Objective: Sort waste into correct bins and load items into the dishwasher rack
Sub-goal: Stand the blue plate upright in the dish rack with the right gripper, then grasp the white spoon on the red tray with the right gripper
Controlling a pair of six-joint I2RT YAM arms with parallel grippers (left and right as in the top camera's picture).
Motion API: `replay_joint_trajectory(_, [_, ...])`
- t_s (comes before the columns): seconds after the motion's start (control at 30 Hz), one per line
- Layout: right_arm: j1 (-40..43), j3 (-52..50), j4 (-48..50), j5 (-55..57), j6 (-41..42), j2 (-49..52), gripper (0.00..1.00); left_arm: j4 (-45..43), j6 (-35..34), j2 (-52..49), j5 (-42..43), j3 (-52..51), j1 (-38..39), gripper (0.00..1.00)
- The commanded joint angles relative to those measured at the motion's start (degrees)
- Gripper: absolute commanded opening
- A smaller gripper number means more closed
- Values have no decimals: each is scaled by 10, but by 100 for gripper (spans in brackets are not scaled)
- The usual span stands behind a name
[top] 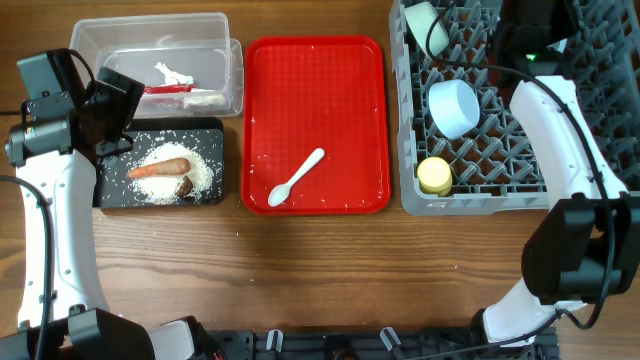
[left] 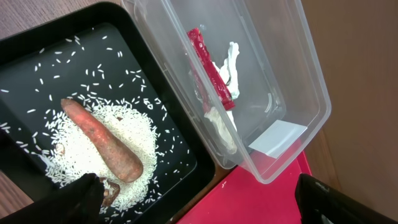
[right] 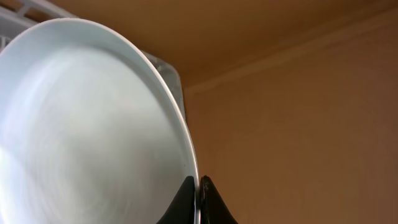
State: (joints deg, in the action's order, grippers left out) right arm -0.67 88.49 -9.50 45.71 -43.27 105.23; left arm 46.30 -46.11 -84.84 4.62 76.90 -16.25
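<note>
The robot's right gripper will next carry the plate toward the mint bowl (top: 425, 25), where open pegs of the dishwasher rack can be seen beside it.
The clear tub (top: 150, 25) holds the red wrapper (top: 165, 90) and white scraps (top: 175, 73). The black tray (top: 110, 195) holds rice (top: 205, 172), the carrot piece (top: 158, 168) and a brown lump (top: 186, 187). My left gripper (top: 112, 105) is open and empty over the tray's far edge, fingers wide apart in the left wrist view (left: 205, 211). The white spoon (top: 297, 177) lies on the red tray. The grey rack (top: 470, 205) holds a mint bowl (top: 425, 25), a blue bowl (top: 452, 105) and a yellow cup (top: 434, 175). My right gripper (right: 199, 196) is shut on the rim of the pale blue plate (right: 87, 124), at the rack's far side.
The red tray (top: 300, 90) sits between the bins and the rack, with a few rice grains on it. The left wrist view shows the carrot (left: 102, 140), wrapper (left: 211, 68) and tub wall (left: 311, 81). The right arm (top: 560, 130) spans the rack's right side. Bare wooden table lies in front.
</note>
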Motion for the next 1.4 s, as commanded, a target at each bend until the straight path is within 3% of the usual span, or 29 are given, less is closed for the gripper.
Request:
replay_joint_trajectory(0.0, [4,0,-10,-39,-1,19,4,0,11,3,5,5,0,100])
replay_joint_trajectory(0.23, [3,0,-31,-68,25,45,6,0,11,3,5,5,0,100])
replay_joint_trajectory(0.27, [2,0,-33,-68,42,45,23,0,11,3,5,5,0,100])
replay_joint_trajectory(0.3, [2,0,-32,-68,56,45,54,0,11,3,5,5,0,100])
replay_joint_trajectory(0.33, [2,0,-31,-68,63,45,66,0,11,3,5,5,0,100])
replay_joint_trajectory(0.43, [2,0,-31,-58,63,43,87,0,11,3,5,5,0,100])
replay_joint_trajectory(0.57, [-5,0,-10,-1,86,27,99,0,11,3,5,5,0,100])
replay_joint_trajectory(0.77, [-52,2,-4,15,96,-39,100,0,11,3,5,5,0,100])
replay_joint_trajectory(0.83, [-82,2,-20,-10,134,-62,100,0,11,3,5,5,0,100])
replay_joint_trajectory(0.93, [-140,2,-80,-75,252,-86,100,0,11,3,5,5,0,100])
replay_joint_trajectory(1.07, [-226,1,-191,-306,360,-96,100,0,11,3,5,5,0,100])
replay_joint_trajectory(1.17, [-251,0,-209,-460,499,-74,93,0,11,3,5,5,0,100])
replay_joint_trajectory(1.2, [-257,0,-218,-491,599,-59,89,0,11,3,5,5,0,100])
replay_joint_trajectory(1.27, [-268,0,-254,-509,781,-26,87,0,11,3,5,5,0,100])
replay_joint_trajectory(1.37, [-287,0,-304,-515,912,21,72,0,11,3,5,5,0,100])
